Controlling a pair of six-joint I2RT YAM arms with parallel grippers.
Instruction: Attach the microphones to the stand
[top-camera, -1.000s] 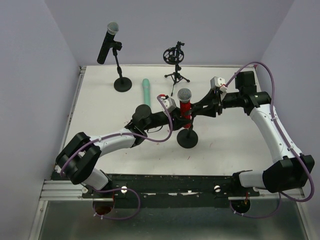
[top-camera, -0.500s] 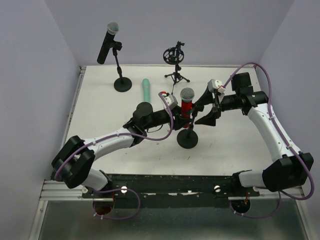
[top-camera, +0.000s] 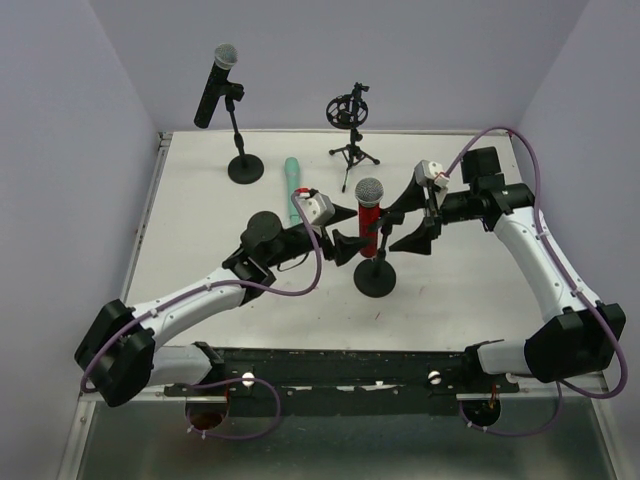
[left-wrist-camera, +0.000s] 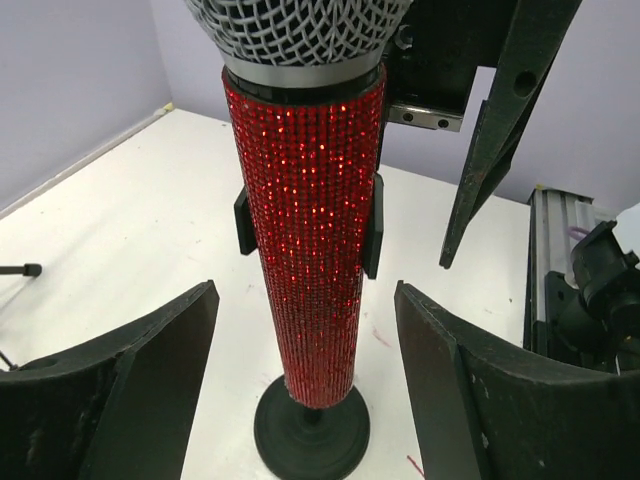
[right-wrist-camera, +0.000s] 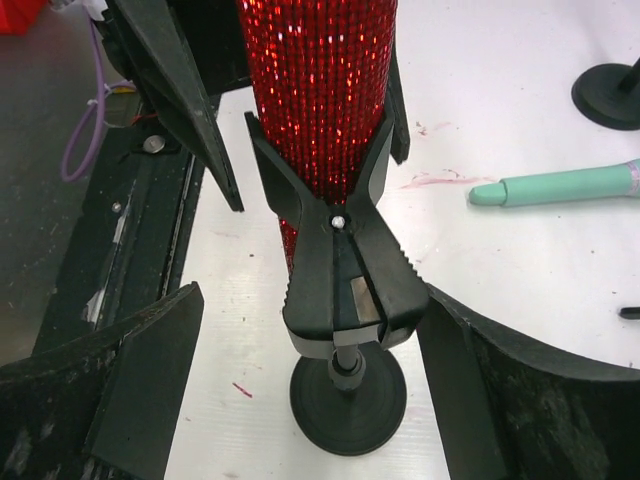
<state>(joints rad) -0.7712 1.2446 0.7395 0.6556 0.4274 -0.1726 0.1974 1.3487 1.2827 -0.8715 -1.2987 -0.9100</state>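
Observation:
The stand's thin pole (right-wrist-camera: 346, 362) shows beneath the clip, below the right gripper's open fingers, so the right gripper will go down past the black clip (right-wrist-camera: 340, 270) and close around that pole.
The red microphone (top-camera: 369, 208) stands upright in the black clip (right-wrist-camera: 340, 270) of the round-based stand (top-camera: 376, 277) at mid-table. My left gripper (top-camera: 350, 235) is open just left of it, its fingers either side of the red body (left-wrist-camera: 310, 220) without touching. From the right, my right gripper (top-camera: 392, 225) is open around the clip, also apart from it. A black microphone (top-camera: 215, 85) sits clipped on the back-left stand (top-camera: 246, 168). The teal microphone (top-camera: 291, 185) lies flat on the table behind my left gripper.
A small tripod stand with an empty ring mount (top-camera: 349, 110) is at the back centre. Purple cables loop off both arms. Lavender walls close the table on three sides. In the right wrist view the teal microphone (right-wrist-camera: 560, 185) lies right of the clip.
Both grippers have opened off the red microphone, which stays in its clip. The left arm has drawn back to the left; the right gripper has shifted slightly left, toward the stand.

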